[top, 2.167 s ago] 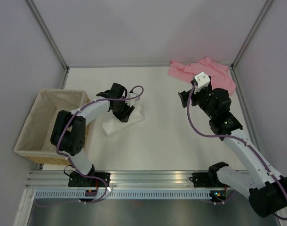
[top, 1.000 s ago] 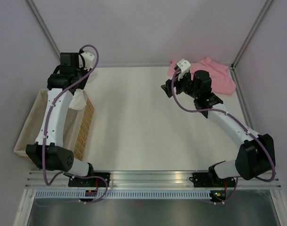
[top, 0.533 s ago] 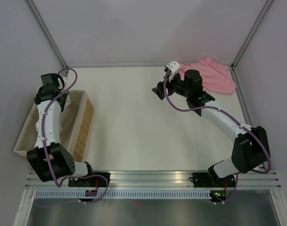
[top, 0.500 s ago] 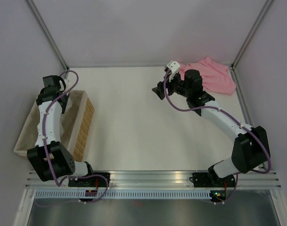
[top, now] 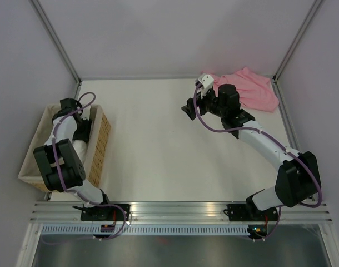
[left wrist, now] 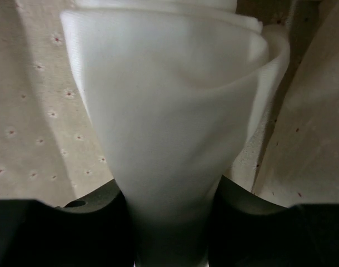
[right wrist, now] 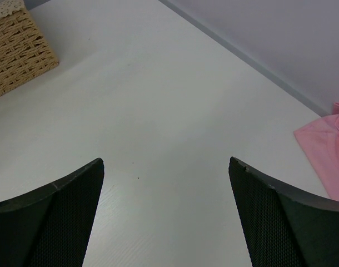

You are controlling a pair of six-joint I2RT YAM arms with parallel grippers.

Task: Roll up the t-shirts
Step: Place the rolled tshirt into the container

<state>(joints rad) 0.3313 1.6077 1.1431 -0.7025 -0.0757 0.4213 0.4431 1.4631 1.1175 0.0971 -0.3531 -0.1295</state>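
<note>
My left gripper is to move down next toward the beige lining in the basket [left wrist: 83,153] and let go of the white t-shirt [left wrist: 169,111], because the rolled bundle is already inside.
The white t-shirt [left wrist: 169,111] is a rolled bundle. My left gripper [left wrist: 169,222] is shut on its lower end and holds it inside the wicker basket [top: 100,146], against the beige lining. In the top view my left gripper [top: 82,129] is down in the basket and the arm hides most of the bundle. The pink t-shirt [top: 250,89] lies crumpled in the table's far right corner; its edge shows in the right wrist view [right wrist: 329,156]. My right gripper [top: 189,109] is open and empty above bare table, just left of the pink t-shirt.
The basket stands at the table's left edge; its corner shows in the right wrist view [right wrist: 19,44]. Metal frame posts [top: 58,47] and grey walls close the back and sides. The white table [top: 158,150] stretches between the arms.
My left arm carried the white t-shirt from the table up and left, then down into the basket. My right arm swung left, away from the pink t-shirt, gripper open.
</note>
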